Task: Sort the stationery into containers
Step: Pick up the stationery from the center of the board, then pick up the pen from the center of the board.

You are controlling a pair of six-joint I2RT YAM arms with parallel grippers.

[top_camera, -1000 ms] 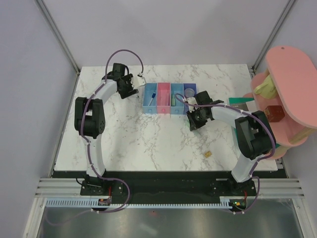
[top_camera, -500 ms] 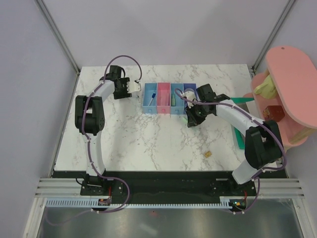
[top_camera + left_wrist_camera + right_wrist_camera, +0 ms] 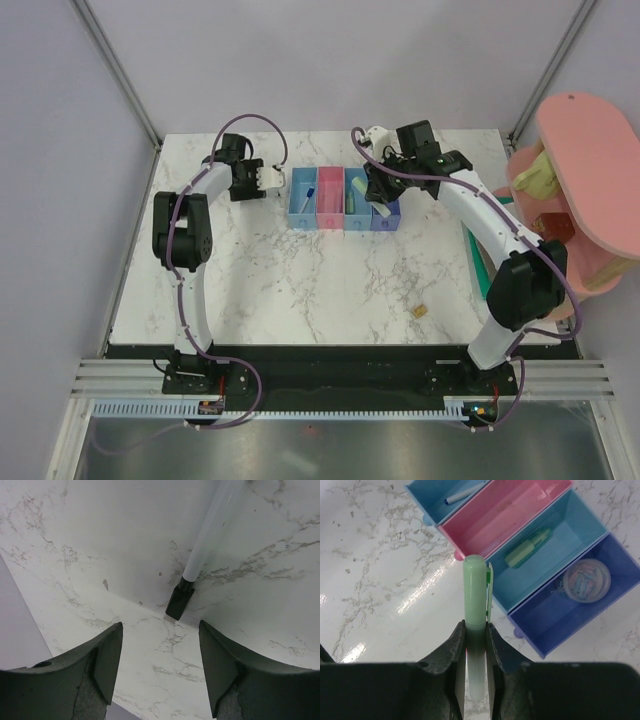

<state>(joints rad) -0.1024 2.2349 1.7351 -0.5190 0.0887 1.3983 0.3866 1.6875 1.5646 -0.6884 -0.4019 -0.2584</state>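
The black end of the thin pen is just beyond my left gripper's open fingers. My left gripper will next move gently a short way toward that end and close on it.
The four joined bins stand at the back middle of the table. My right gripper hovers over their right end, shut on a pale green bar that sticks out past the fingertips. In the right wrist view the far light blue bin holds a blue-tipped marker. The pink bin looks empty. The near light blue bin holds a second pale green bar. The dark blue bin holds a clear round piece. My left gripper is open and empty, left of the bins. A tan nub lies near the front right.
A flat dark green book lies at the right edge, partly under my right arm. A big pink shelf stands beyond it. In the left wrist view a white rod with a black end is ahead of the open gripper.
My right gripper has risen from the table in front of the bins and swung back over their right end, carrying the pale green bar. My left gripper turned and shifted slightly left.
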